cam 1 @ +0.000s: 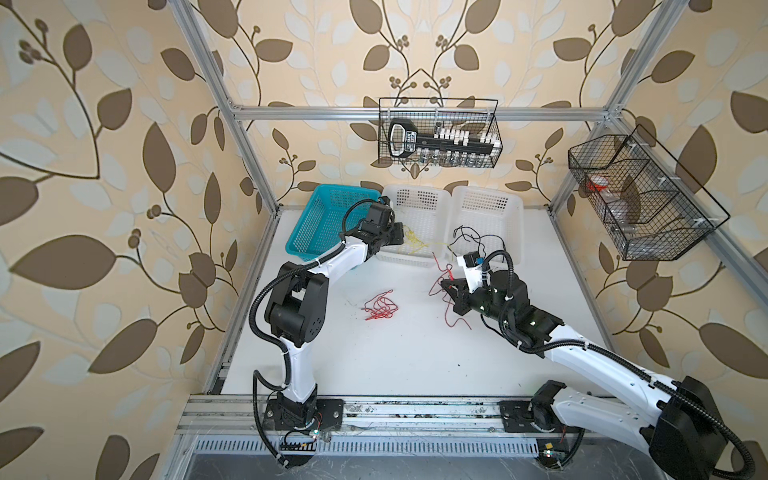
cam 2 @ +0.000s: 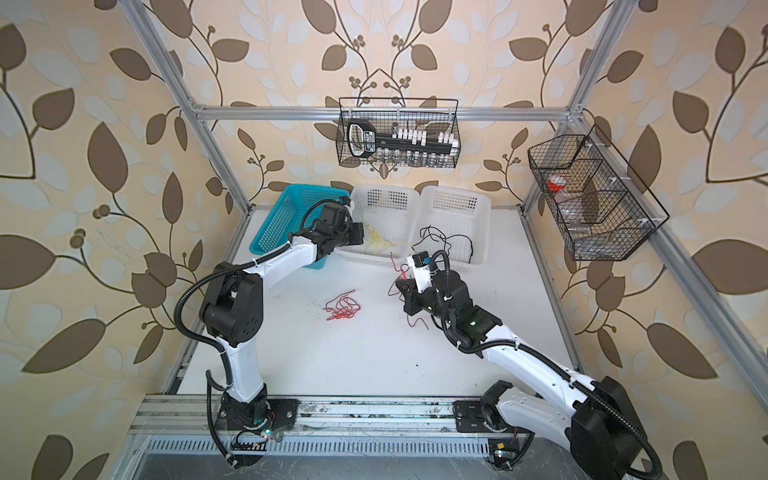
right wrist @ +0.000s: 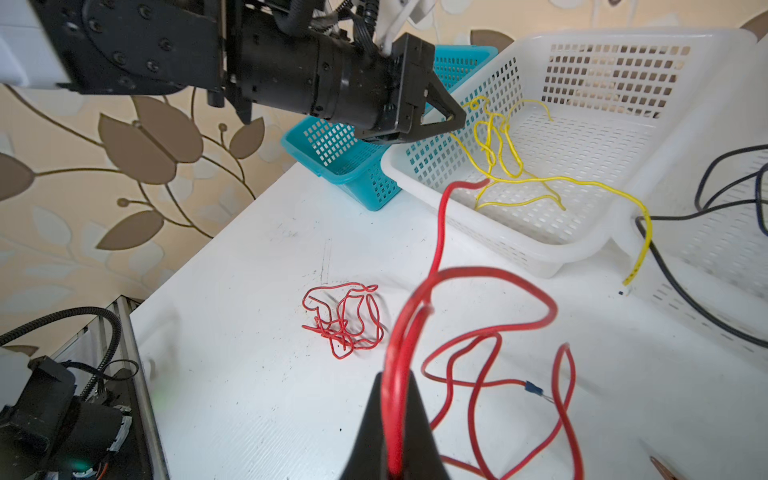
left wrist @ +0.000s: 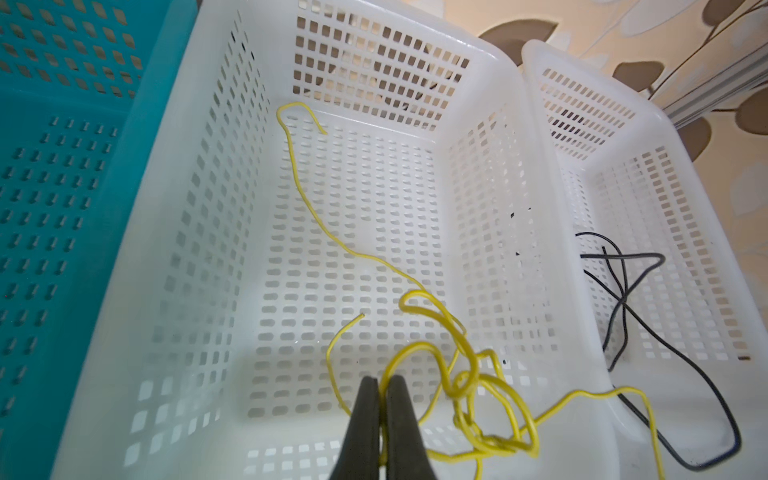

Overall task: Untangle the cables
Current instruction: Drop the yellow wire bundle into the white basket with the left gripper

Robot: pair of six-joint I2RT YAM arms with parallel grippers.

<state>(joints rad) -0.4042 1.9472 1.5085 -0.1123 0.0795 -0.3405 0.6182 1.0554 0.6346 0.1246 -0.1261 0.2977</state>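
My right gripper goes down to the open white surface below it next and releases the long red cable, which still hangs above the table.
My left gripper (cam 1: pixel 399 237) (left wrist: pixel 381 380) hangs over the middle white basket (cam 1: pixel 415 195), shut on a strand of the tangled yellow cables (left wrist: pixel 461 374) (cam 1: pixel 415 243). One yellow strand trails over the rim towards the right white basket (cam 1: pixel 486 199), where black cables (cam 1: pixel 473 239) (left wrist: pixel 619 299) lie. My right gripper (cam 1: pixel 444 284) (right wrist: pixel 395 378) is raised above the table, shut on a long red cable (right wrist: pixel 478 286) that loops down to the white surface. A separate red cable bundle (cam 1: pixel 380 311) (right wrist: pixel 345 320) lies loose on the table between the arms.
A teal basket (cam 1: pixel 320 216) stands at the back left beside the white ones. Two black wire baskets (cam 1: pixel 440 133) (cam 1: pixel 640 195) hang on the frame at the back and on the right. A metal rail (cam 1: pixel 415 411) borders the table's front edge.
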